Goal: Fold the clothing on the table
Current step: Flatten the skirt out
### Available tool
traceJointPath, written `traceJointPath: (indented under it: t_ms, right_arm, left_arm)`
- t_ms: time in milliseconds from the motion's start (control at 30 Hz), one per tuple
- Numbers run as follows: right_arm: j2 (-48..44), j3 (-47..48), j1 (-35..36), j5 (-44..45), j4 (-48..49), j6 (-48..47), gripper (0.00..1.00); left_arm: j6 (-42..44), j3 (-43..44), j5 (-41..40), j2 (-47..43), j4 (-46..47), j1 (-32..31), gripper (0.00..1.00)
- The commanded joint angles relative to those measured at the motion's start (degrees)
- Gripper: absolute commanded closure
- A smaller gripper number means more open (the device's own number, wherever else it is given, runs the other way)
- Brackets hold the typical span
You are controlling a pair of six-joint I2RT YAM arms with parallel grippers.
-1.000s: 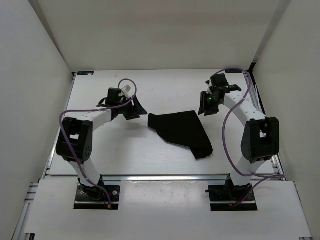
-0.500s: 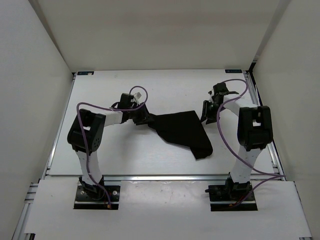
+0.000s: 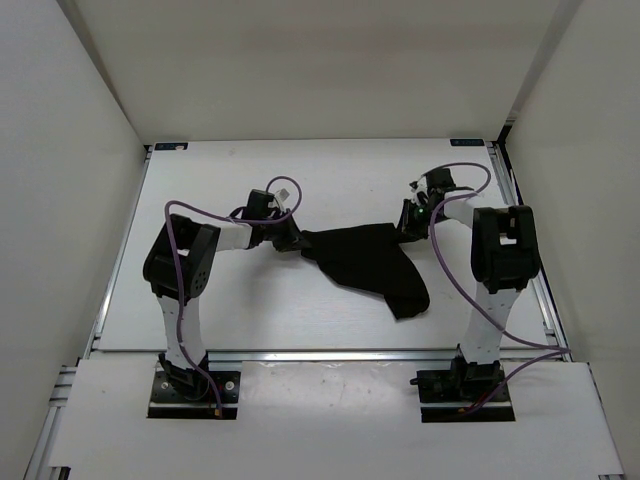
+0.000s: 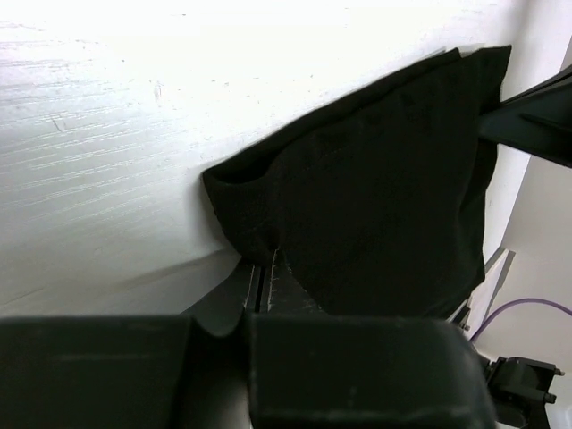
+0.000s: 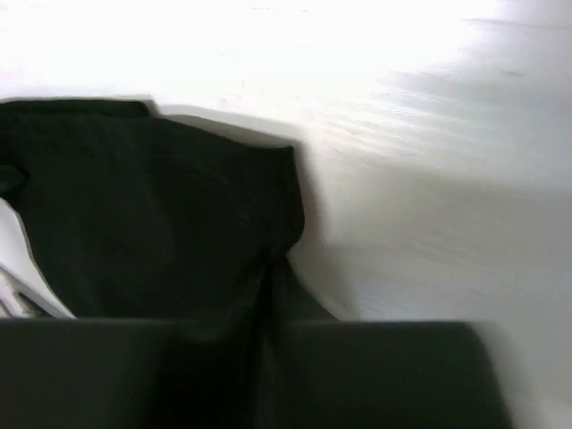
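My left gripper is to lift the clothing's edge up, then let go of it high above the tabletop, since the cloth lies crumpled and slanted.
The clothing is a black cloth lying crumpled in the middle of the white table, with a tail reaching toward the front right. My left gripper is low at the cloth's left corner. In the left wrist view its fingers are shut together on the clothing's edge. My right gripper is at the cloth's far right corner. The right wrist view is blurred, but the right gripper has its fingers closed on the clothing's corner.
White walls enclose the table at the back and both sides. Silver rails run along the front edge and the right side. Purple cables loop beside both arms.
Both arms came down to the cloth's two upper corners. Both grippers went from open to closed on the fabric, and the cloth's far edge shifted a little.
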Motion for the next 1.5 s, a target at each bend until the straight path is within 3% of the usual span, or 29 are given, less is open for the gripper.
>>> traceJointPath:
  t_ms: [0,133,267,467,533,733,867,1000,1200,1333,1400,1433,1467]
  right_arm:
    - [1.0,-0.6,1.2,-6.0,3.6,1.6,1.0]
    - [-7.0,-0.9,2.4,-2.0,4.2,0.7,1.0]
    - [-17.7,9.7,3.3,7.1,-2.9,-3.3,1.0]
    - [-24.6,17.8,4.2,10.2,-5.2,-2.9,1.0]
    - [-27.7,16.7,5.5,10.8,-4.6,-2.7,1.0]
    - [-38.2,5.8,11.8,11.5,-6.9,-3.3,1.0]
    - [-50.2,-0.4,21.6,15.3,-7.0,-2.3,1.0]
    - [-58.4,-4.9,24.4,20.1,-7.4,1.5,1.0]
    - [-55.0,-8.8,8.5,8.1,-5.9,0.2,1.0]
    - [-46.1,-12.2,2.6,5.9,0.5,0.6,0.99]
    - [-41.3,-13.1,1.4,2.6,5.2,0.5,0.94]
    - [-37.8,-12.9,1.0,1.9,6.0,0.9,0.92]
    - [-33.8,-12.5,0.7,1.0,7.8,0.6,0.86]
  left_arm:
    - [0.1,-0.7,0.8,-1.8,-1.1,0.3,1.0]
    - [0.7,1.8,5.8,-5.2,-3.1,2.1,1.0]
    - [2.7,12.3,9.0,-10.7,-10.1,3.8,1.0]
    - [0.6,23.8,14.2,-16.1,-11.2,5.6,1.0]
    - [-1.5,22.1,16.7,-18.3,-9.0,6.0,1.0]
    - [-11.1,4.5,24.5,-29.4,4.8,7.0,1.0]
    - [-13.4,0.0,27.2,-38.3,6.5,6.2,1.0]
    - [-12.4,-2.4,25.3,-44.8,3.4,4.9,1.0]
    - [-2.7,-1.2,14.7,-43.0,-11.4,7.3,1.0]
    - [-3.3,-6.0,11.7,-35.9,-7.3,7.3,1.0]
    - [-3.3,-8.6,9.1,-30.5,-2.5,6.5,0.94]
    - [-3.4,-8.7,7.9,-29.0,0.1,5.9,0.86]
    - [-3.6,-8.5,6.6,-25.8,1.3,5.2,0.71]
